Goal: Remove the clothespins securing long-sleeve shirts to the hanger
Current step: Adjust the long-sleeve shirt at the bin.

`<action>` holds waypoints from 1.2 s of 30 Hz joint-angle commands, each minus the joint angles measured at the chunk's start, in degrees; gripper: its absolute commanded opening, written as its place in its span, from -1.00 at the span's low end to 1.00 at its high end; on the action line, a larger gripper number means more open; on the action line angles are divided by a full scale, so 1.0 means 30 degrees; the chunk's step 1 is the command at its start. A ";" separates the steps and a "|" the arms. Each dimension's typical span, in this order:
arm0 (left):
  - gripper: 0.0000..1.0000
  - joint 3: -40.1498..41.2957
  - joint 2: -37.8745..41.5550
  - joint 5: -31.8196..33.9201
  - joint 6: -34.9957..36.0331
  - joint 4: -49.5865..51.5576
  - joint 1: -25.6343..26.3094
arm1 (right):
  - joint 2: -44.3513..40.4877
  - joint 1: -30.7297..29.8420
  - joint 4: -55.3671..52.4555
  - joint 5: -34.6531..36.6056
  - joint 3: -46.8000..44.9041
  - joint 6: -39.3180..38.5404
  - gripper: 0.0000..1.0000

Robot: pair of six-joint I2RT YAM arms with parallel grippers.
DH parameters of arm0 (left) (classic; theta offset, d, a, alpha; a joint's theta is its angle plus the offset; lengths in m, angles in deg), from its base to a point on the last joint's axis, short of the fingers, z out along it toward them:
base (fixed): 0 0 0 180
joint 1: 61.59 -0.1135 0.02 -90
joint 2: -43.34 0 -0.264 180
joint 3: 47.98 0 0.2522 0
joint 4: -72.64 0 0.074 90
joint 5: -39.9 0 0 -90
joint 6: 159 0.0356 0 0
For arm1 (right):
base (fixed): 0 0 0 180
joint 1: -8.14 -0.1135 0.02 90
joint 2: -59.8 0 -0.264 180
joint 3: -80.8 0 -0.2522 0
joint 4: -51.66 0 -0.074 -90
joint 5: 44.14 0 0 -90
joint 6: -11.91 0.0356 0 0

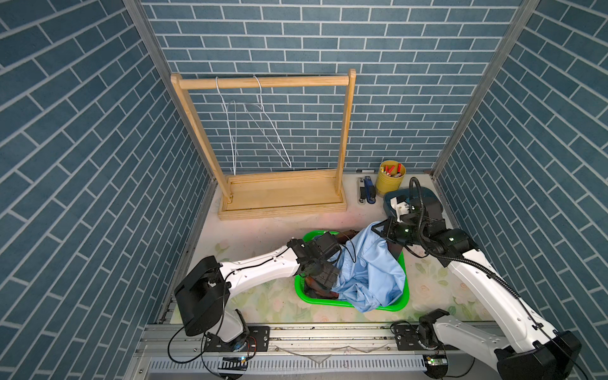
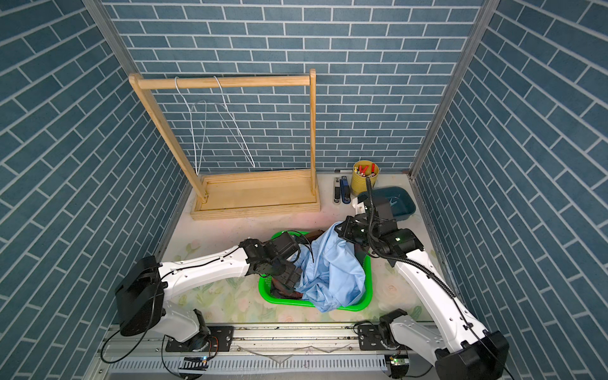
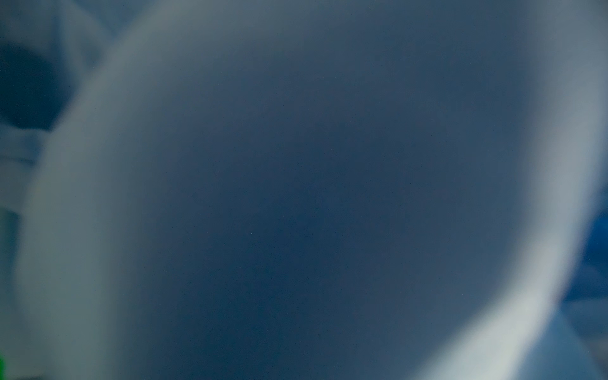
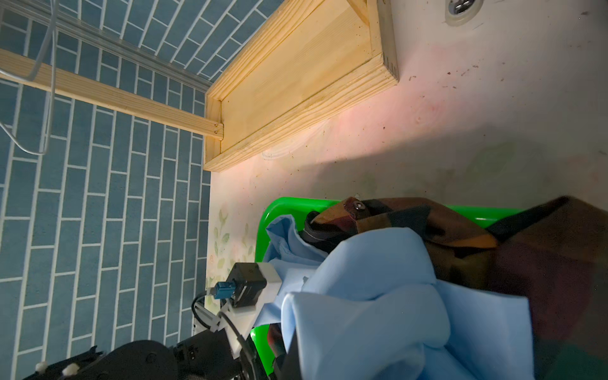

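Observation:
I need to lower my right gripper next and bring it back onto the heaped blue cloth (image 1: 385, 271) to let go of the blue shirt's corner, as that heap is below, nearer my base.
Both long-sleeve shirts lie heaped in a green basket (image 1: 388, 307) (image 2: 358, 307) (image 4: 286, 205). The pale blue one (image 1: 371, 273) (image 2: 335, 276) (image 4: 378, 296) is on top, the dark plaid one (image 1: 320, 291) (image 4: 543, 263) beneath. My right gripper (image 1: 381, 230) (image 2: 340, 230) is shut on the blue shirt's far corner, which is drawn up into a peak. At the basket's left side, my left gripper (image 1: 324, 279) (image 2: 289, 278) is sunk among the cloth, jaws wide; blue fabric blocks its wrist view. Two white wire hangers (image 1: 237, 131) (image 1: 273, 138) hang bare. No clothespins show.
The wooden rack (image 1: 283, 200) stands at the back. Right of it are a yellow can (image 1: 390, 177) of red and yellow sticks, staplers (image 1: 367, 190) and a dark blue tub (image 2: 404, 207) partly behind my right arm. Brick-patterned walls close in on three sides.

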 commanded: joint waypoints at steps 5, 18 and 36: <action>0.99 -0.0032 -0.1635 -0.0766 -0.0787 -0.1025 0.0097 | -0.2595 -0.0119 0.2261 0.0306 -0.6539 0.0083 -1.00; 0.99 -0.0481 -0.2069 -0.1331 -0.1343 -0.1419 0.0097 | -0.2169 -0.0242 0.4030 0.3106 -1.1390 0.2665 -1.00; 0.99 0.0718 0.1890 -0.1862 -0.1611 -0.1823 -0.0188 | -0.4949 -0.0708 -0.1356 0.6703 -0.7460 0.2125 0.19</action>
